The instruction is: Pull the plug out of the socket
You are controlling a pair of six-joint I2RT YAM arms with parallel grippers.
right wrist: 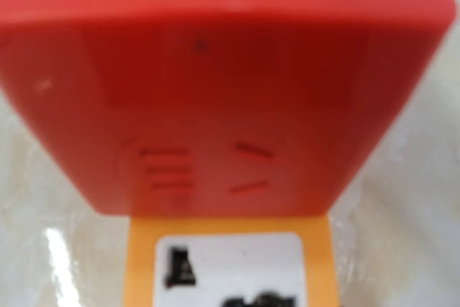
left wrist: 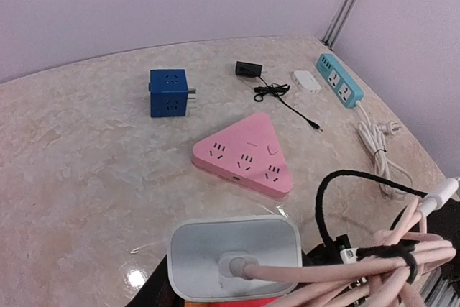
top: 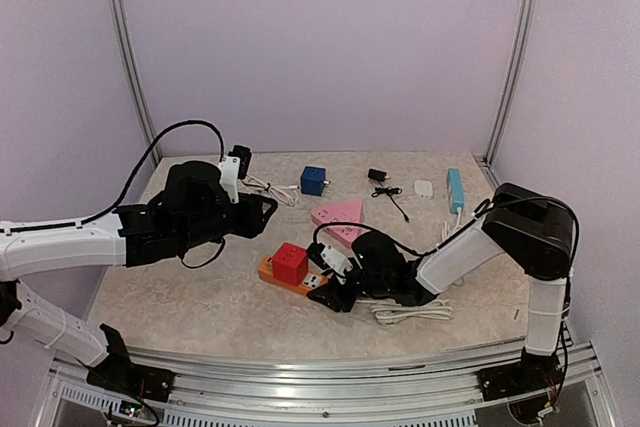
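The tabletop (left wrist: 65, 156) beside the blue cube is bare and lies outward of and below the left gripper, so the left gripper should next take the white plug (left wrist: 233, 253) outward, go down and let go of it.
A white plug (left wrist: 233, 253) with a pale pink cord fills the bottom of the left wrist view. It sits between dark fingers (left wrist: 147, 291), and a sliver of red and orange shows just under it. My left gripper (top: 258, 213) hovers left of and above the orange power strip (top: 296, 281) and looks shut on that plug. A red cube adapter (top: 291, 262) stands plugged into the strip and fills the right wrist view (right wrist: 215, 84), above the strip's white socket face (right wrist: 230, 267). My right gripper (top: 335, 293) is low at the strip's right end and seems clamped on it. Its fingers are hidden.
A pink triangular socket block (left wrist: 244, 154), a blue cube socket (left wrist: 169, 93), a black adapter with a thin lead (left wrist: 249, 70), a small white charger (left wrist: 307, 80) and a teal power strip (left wrist: 339, 80) lie further back. A tied cord bundle (top: 412, 311) lies beside the right arm.
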